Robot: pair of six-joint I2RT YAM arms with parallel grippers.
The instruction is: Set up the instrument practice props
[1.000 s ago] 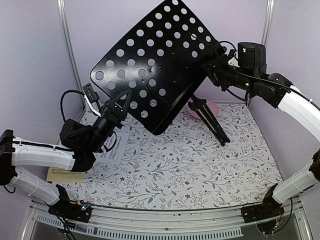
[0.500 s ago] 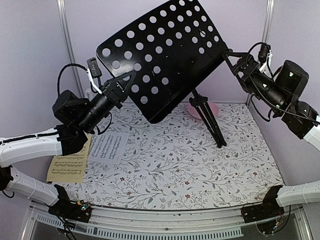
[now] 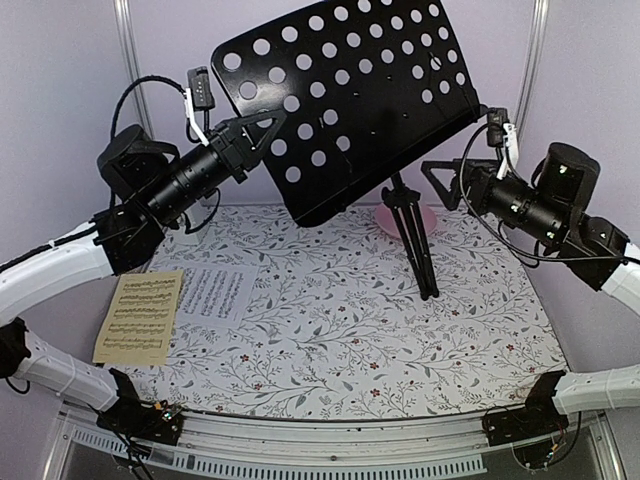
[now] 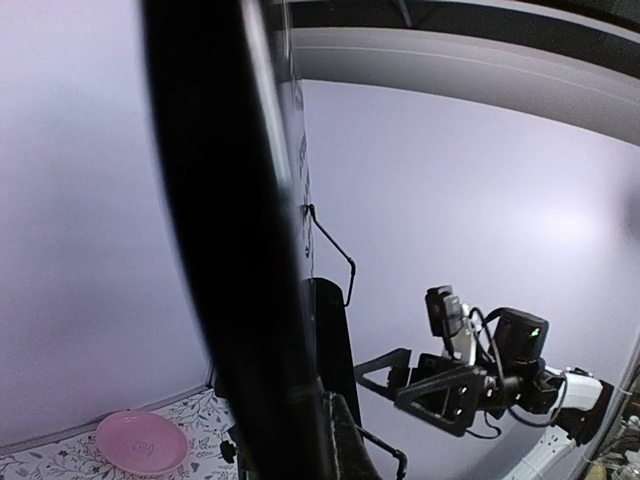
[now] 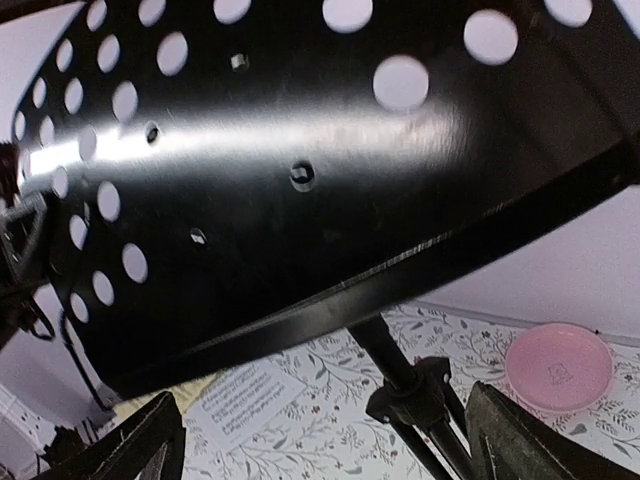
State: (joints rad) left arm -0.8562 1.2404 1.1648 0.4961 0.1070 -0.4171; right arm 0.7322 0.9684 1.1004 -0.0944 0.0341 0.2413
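I will raise my left gripper with the held edge of the stand's desk and move it to the right in the top view, because the stand's pole leans. Then I will release the edge.
The black perforated music stand (image 3: 350, 100) is tilted, its tripod legs (image 3: 418, 255) reaching down to the floral table. My left gripper (image 3: 255, 135) is shut on the left edge of the stand's desk; in the left wrist view that edge (image 4: 230, 250) fills the frame as a dark band between the jaws of the left gripper (image 4: 325, 440). My right gripper (image 3: 437, 185) hangs open just right of the pole, touching nothing. In the right wrist view the right gripper (image 5: 325, 450) sits under the desk (image 5: 300, 150), facing the pole (image 5: 400, 370). A yellowish sheet (image 3: 140, 317) and a white sheet (image 3: 215, 293) lie flat at the left.
A pink round plate (image 3: 408, 218) lies at the back behind the stand's pole, also showing as a plate (image 5: 558, 365) in the right wrist view. Purple walls close in the back and both sides. The stand's desk overhangs the table's back half.
The stand's desk has risen and swung right with my left gripper still on its edge. My right gripper let go of the right edge, opened wide and dropped beside the pole.
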